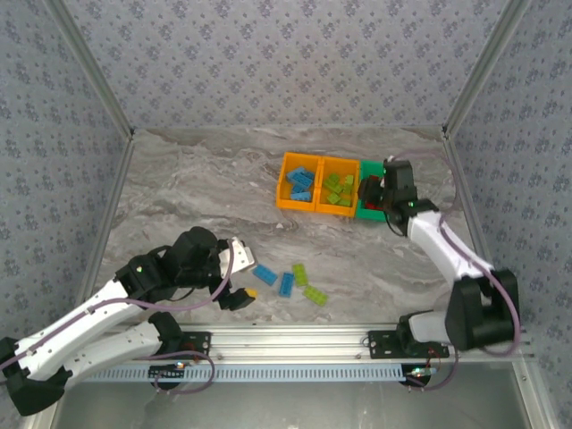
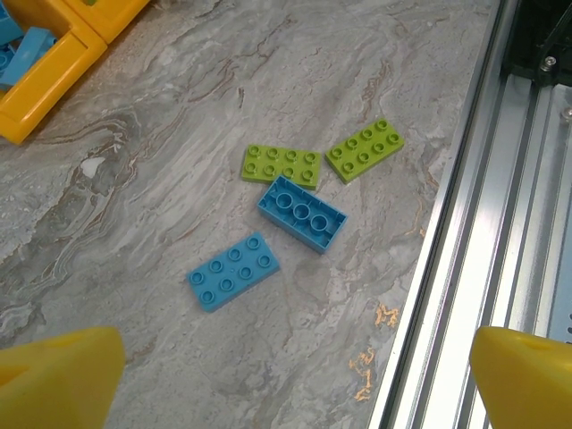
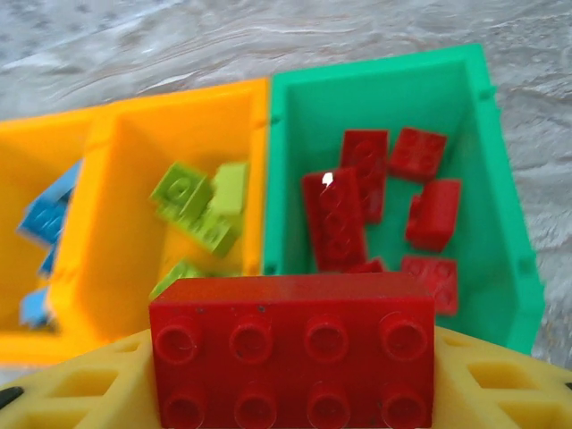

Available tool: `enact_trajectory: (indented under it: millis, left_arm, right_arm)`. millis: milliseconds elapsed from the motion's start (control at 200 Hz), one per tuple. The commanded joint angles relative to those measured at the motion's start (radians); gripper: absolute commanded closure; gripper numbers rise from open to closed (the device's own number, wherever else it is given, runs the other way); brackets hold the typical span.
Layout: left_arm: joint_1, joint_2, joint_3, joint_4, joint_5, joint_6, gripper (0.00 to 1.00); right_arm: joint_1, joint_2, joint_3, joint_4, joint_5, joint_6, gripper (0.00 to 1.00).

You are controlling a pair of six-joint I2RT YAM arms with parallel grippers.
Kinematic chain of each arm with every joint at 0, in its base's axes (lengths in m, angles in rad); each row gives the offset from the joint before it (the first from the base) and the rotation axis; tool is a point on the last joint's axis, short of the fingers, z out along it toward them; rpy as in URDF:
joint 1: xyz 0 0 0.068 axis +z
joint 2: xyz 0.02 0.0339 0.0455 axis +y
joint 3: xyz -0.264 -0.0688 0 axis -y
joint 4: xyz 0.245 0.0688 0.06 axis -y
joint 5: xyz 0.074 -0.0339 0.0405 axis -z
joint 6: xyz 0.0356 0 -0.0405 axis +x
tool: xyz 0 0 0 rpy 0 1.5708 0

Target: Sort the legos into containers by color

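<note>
The red legos inside the green container lie below and outward of my right gripper, so it needs to move outward and down over them and release its lego.
My right gripper (image 3: 293, 380) is shut on a red lego (image 3: 293, 350) and holds it above the near rim of the green container (image 3: 295, 134), which has several red legos (image 3: 357, 206) inside. Beside it, one orange container (image 3: 134, 179) holds lime legos (image 3: 201, 206) and another (image 1: 299, 181) holds blue ones. My left gripper (image 2: 295, 393) is open and empty over the table, just short of four loose legos. These are two blue (image 2: 233, 271) (image 2: 302, 213), one of them lying upside down, and two lime (image 2: 282, 165) (image 2: 365, 149).
An aluminium rail (image 2: 500, 223) runs along the table's near edge, close to the loose legos. Patterned walls (image 1: 286, 63) enclose the marble table (image 1: 197, 197) at the back and sides. The right arm (image 1: 447, 250) reaches from the near right to the containers.
</note>
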Motion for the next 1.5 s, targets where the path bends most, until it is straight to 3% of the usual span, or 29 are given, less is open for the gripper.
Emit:
enact_trajectory:
  millis: [0, 200, 405, 520, 650, 854, 974, 1044, 1204, 1354, 1414, 1494]
  left_arm:
    - [0.009, -0.021, 0.013, 0.008, 0.01, -0.009, 0.01]
    - [0.009, -0.016, 0.009, 0.007, 0.009, -0.004, 0.01]
    - [0.009, 0.001, 0.009, 0.001, 0.008, -0.002, 0.01]
    - [0.008, 0.013, 0.003, 0.011, 0.031, -0.01, 0.01]
    - [0.008, 0.012, -0.002, 0.029, 0.045, -0.027, 0.01]
    - [0.01, -0.019, -0.019, 0.097, -0.033, -0.092, 0.01]
    - [0.028, -0.005, -0.022, 0.181, -0.178, -0.281, 0.01]
    - [0.028, 0.031, 0.006, 0.191, -0.237, -0.405, 0.06]
    - [0.027, 0.137, 0.003, 0.248, -0.31, -0.75, 0.01]
    - [-0.008, 0.248, -0.063, 0.361, -0.368, -1.009, 0.01]
    - [-0.036, 0.293, -0.075, 0.356, -0.447, -1.173, 0.03]
    - [-0.079, 0.356, -0.078, 0.272, -0.562, -1.492, 0.11]
  right_arm:
    - [-0.07, 0.155, 0.131, 0.01, -0.038, 0.022, 0.54]
    - [-0.109, 0.37, 0.336, -0.056, -0.034, 0.067, 0.4]
    - [-0.115, 0.377, 0.388, -0.129, -0.026, 0.059, 0.16]
    - [-0.115, 0.283, 0.336, -0.12, -0.038, 0.07, 0.05]
    - [-0.112, 0.125, 0.26, -0.134, -0.098, 0.099, 0.03]
    - [-0.024, -0.263, -0.048, -0.081, -0.298, 0.162, 0.02]
    - [0.138, -0.462, -0.182, -0.127, -0.279, 0.177, 0.02]
    - [0.268, -0.527, -0.218, -0.175, -0.247, 0.175, 0.03]
    - [0.558, -0.531, -0.241, -0.307, -0.24, 0.167, 0.03]
    - [0.784, -0.498, -0.292, -0.305, -0.241, 0.209, 0.03]
    - [0.851, -0.486, -0.299, -0.297, -0.219, 0.219, 0.03]
    - [0.903, -0.477, -0.304, -0.288, -0.17, 0.225, 0.02]
